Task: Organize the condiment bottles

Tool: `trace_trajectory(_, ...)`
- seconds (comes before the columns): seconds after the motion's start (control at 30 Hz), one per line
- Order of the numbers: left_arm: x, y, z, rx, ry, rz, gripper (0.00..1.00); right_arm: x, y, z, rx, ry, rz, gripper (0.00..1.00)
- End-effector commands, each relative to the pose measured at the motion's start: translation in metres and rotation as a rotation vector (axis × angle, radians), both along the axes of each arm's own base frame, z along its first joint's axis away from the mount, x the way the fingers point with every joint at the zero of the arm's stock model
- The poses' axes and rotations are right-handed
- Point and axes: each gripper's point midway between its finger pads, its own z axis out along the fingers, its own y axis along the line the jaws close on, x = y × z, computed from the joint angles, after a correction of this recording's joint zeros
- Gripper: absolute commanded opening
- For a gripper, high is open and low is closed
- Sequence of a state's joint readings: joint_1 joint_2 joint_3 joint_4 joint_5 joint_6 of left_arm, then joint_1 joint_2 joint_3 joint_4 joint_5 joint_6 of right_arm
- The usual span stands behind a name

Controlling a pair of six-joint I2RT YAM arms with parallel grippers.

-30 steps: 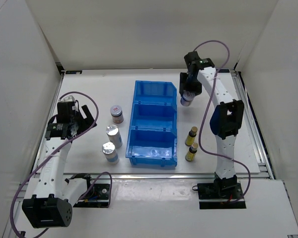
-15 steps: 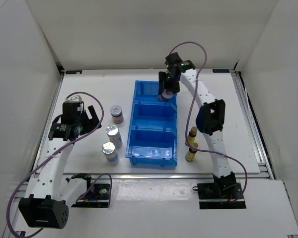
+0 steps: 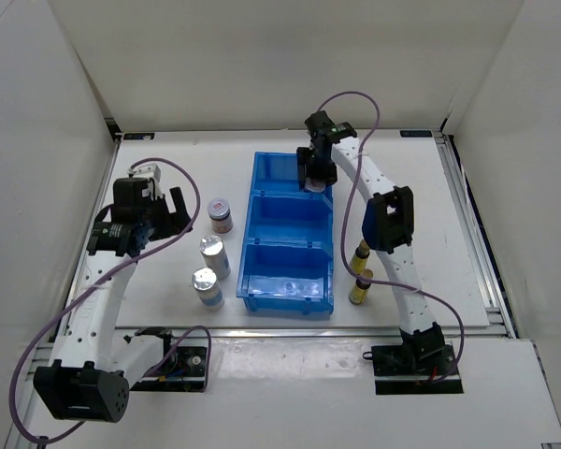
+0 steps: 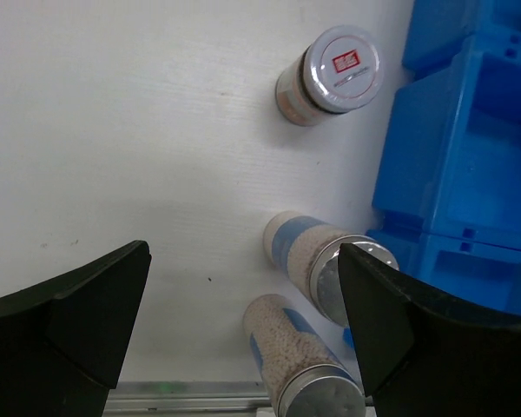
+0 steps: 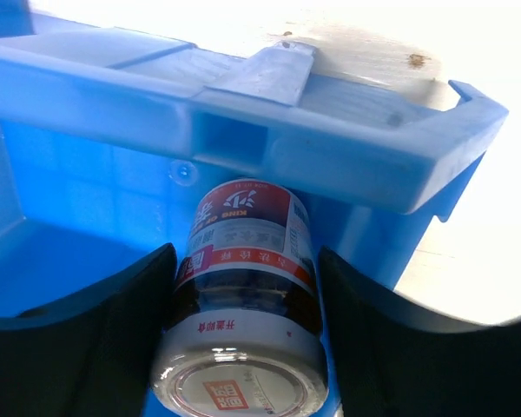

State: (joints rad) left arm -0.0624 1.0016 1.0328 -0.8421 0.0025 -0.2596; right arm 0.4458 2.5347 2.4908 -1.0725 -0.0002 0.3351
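The white lid of the second jar is still outside the bin, so my left gripper will next move outward and toward the bin, then down over that lid.
My right gripper has a squat white-lidded jar with red marks between its fingers, down inside the far compartment of the blue bin, close to its right wall. A second such jar stands on the table left of the bin; it also shows in the left wrist view. Two silver-topped blue-white cylinders stand near the bin's left front; the left wrist view shows both. Two slim amber bottles stand right of the bin. My left gripper is open and empty above the table, left of the jar.
The bin's middle and near compartments hold no bottles. White walls enclose the table on the left, far and right sides. A metal rail runs along the table's right edge.
My right arm has carried the jar leftward from beside the bin's far right corner into the far compartment. My left gripper has shifted slightly farther from the base.
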Motion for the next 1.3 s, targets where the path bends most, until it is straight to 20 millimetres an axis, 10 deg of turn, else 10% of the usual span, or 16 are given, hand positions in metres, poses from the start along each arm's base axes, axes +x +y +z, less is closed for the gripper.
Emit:
trace_trajectory(0.0,0.017,-0.011,0.032,0.003,-0.1,-0.098,1.0,0.0,-0.005,0.033,-0.025,-0.063,-0.005,0.73)
trace_trajectory(0.13,0.018,-0.012,0.034,-0.002,-0.109,-0.104,1.0,0.004,-0.014,0.074,-0.004,-0.136,-0.047,1.0)
trace_trajectory(0.37,0.018,-0.004,0.043,0.016,-0.139,-0.049,1.0,0.022,-0.042,0.206,0.174,-0.409,-0.177,1.0)
trace_trajectory(0.53,0.052,-0.022,0.031,-0.051,-0.062,-0.11,1.0,-0.006,-0.069,0.294,0.252,-0.595,-0.188,1.0)
trace_trajectory(0.73,0.107,-0.061,0.027,-0.14,-0.062,-0.203,1.0,-0.048,-0.107,0.317,0.27,-0.598,-0.215,1.0)
trace_trajectory(0.93,0.124,-0.106,0.006,-0.046,-0.008,-0.298,1.0,-0.094,-0.135,0.275,0.175,-0.471,-0.241,1.0)
trace_trajectory(1.27,0.128,-0.084,-0.051,0.067,0.149,-0.156,1.0,-0.128,-0.153,0.265,0.182,-0.409,-0.239,1.0)
